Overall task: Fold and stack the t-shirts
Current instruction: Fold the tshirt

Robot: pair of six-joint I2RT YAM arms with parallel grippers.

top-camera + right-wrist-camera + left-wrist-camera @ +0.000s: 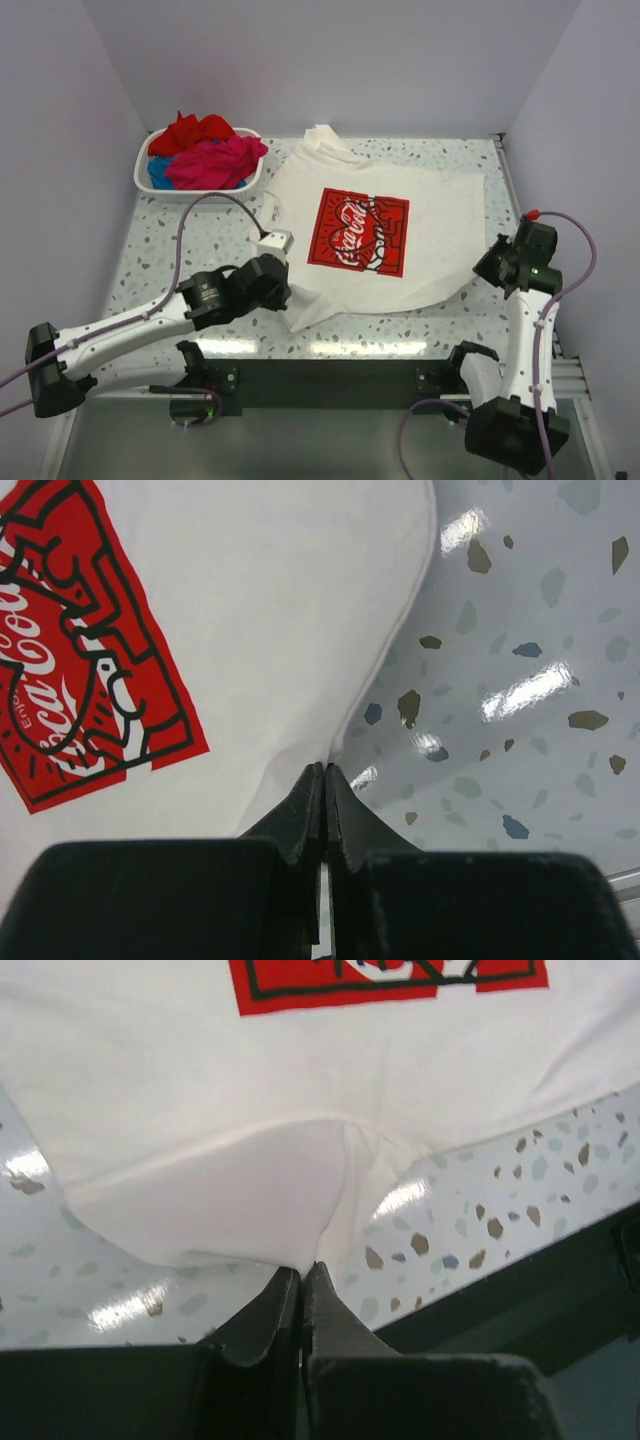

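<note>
The robot's left gripper should move outward across the shirt and let go of the pinched sleeve on the cloth between the shirt's collar and print, because the sleeve sticks out toward the bar.
The white t-shirt (440, 215) lies spread on the speckled table, its red Coca-Cola print (358, 231) facing up. My left gripper (288, 292) is at its near-left corner. In the left wrist view the jaws (302, 1268) are shut, with the white cloth (250, 1190) pinched at the tips. My right gripper (487, 265) is at the shirt's right edge. In the right wrist view the jaws (326, 768) are shut on the shirt's hem (300, 630). Red (195, 132), magenta-pink (215, 163) and blue (157, 172) t-shirts lie crumpled in the basket.
The white basket (140, 175) stands at the back left of the table. Lilac walls close in the back and both sides. A dark rail (330, 375) runs along the table's near edge, also in the left wrist view (560, 1290).
</note>
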